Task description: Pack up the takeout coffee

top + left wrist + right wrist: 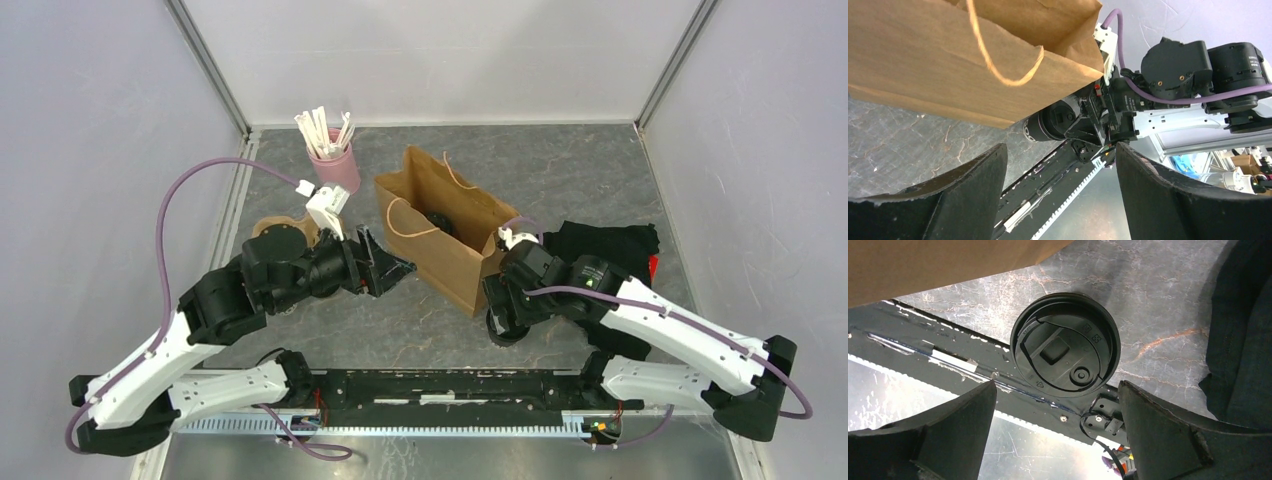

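Observation:
Next, before grabbing the cup, my right gripper lowers over the coffee cup and closes its open fingers around the round black lid (1065, 360).
A coffee cup with a round black lid (1065, 360) stands on the table by the near end of the brown paper bag (440, 225). My right gripper (1058, 390) hangs above it, open, with the lid showing between and just beyond the fingers. In the top view the right gripper (503, 316) covers most of that cup (505, 332). My left gripper (393, 268) is open and empty at the bag's left side. In the left wrist view, the left gripper (1060, 150) faces the bag (948, 60) and the dark cup (1048, 124) beyond. A dark round shape (440, 220) sits inside the bag.
A pink cup of white sticks (335, 165) stands at the back left. A brown cardboard piece (278, 230) lies behind my left arm. A black cloth (610, 245) lies right of the bag. A black rail (440, 385) runs along the near edge.

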`<state>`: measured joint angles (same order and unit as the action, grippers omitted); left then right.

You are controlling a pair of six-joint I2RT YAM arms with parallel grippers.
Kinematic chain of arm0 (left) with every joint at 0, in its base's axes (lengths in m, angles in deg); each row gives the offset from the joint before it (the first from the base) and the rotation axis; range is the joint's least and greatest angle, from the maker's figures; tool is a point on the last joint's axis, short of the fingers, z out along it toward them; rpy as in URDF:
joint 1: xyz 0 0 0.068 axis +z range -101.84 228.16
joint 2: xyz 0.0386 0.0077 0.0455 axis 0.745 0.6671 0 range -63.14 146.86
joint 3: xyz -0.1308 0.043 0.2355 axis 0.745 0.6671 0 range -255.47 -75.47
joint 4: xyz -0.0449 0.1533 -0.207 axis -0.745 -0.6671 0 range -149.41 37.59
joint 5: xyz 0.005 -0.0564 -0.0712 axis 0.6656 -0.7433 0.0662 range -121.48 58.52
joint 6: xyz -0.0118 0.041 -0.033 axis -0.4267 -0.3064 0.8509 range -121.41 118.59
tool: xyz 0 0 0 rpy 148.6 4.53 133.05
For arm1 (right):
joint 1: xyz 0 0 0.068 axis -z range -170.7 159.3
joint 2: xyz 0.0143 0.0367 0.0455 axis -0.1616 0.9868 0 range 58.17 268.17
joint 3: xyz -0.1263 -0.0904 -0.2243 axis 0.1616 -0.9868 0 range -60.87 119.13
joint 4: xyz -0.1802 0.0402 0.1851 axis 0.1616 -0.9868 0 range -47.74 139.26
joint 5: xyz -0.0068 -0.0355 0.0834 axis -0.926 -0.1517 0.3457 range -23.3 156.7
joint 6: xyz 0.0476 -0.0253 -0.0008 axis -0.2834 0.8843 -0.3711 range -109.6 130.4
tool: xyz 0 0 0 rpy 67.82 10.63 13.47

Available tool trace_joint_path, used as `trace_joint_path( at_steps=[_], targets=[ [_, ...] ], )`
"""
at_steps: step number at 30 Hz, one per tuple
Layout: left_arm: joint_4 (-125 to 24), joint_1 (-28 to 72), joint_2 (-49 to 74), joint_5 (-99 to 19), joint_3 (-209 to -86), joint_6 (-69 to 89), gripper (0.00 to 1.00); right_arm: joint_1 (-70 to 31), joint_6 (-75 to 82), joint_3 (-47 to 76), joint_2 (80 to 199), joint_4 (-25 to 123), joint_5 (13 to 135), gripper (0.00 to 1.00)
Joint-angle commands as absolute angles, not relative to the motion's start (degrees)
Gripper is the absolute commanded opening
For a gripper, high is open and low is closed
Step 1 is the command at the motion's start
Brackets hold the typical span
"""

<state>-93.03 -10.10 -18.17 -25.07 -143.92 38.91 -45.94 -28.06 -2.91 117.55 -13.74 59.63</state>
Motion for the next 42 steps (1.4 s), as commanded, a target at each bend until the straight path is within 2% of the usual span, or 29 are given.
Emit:
trace_joint_path(
  at_steps=[1,8,15,26,36,42],
  targets=[
    [-93.84,-10.29,-17.09,-24.23,-147.58,34.28,0.85,-47.21,-33.04,-3.19,116.54,-15.36,52.22,0.98],
    [-93.85,-10.29,-18.05,-23.44,-146.87,34.62,0.85,-47.89,-33.24,-5.53,117.55,-12.44,52.80,0.96],
    [-93.06,-10.29,-18.06,-23.34,-146.38,35.69,0.85,-48.38,-32.95,-6.10,117.91,-11.30,52.71,0.89],
    [-91.96,-10.28,-18.91,-23.31,-144.69,37.26,0.86,-49.22,-31.04,-5.08,120.64,-11.00,52.01,0.92],
    [-92.22,-10.29,-18.58,-23.21,-144.99,37.09,0.86,-50.08,-31.23,-3.44,122.48,-11.60,51.29,0.87],
    [-92.22,-10.29,-18.58,-23.39,-144.65,37.00,0.86,-51.60,-31.54,-0.41,123.87,-14.50,49.65,0.89]
  ],
)
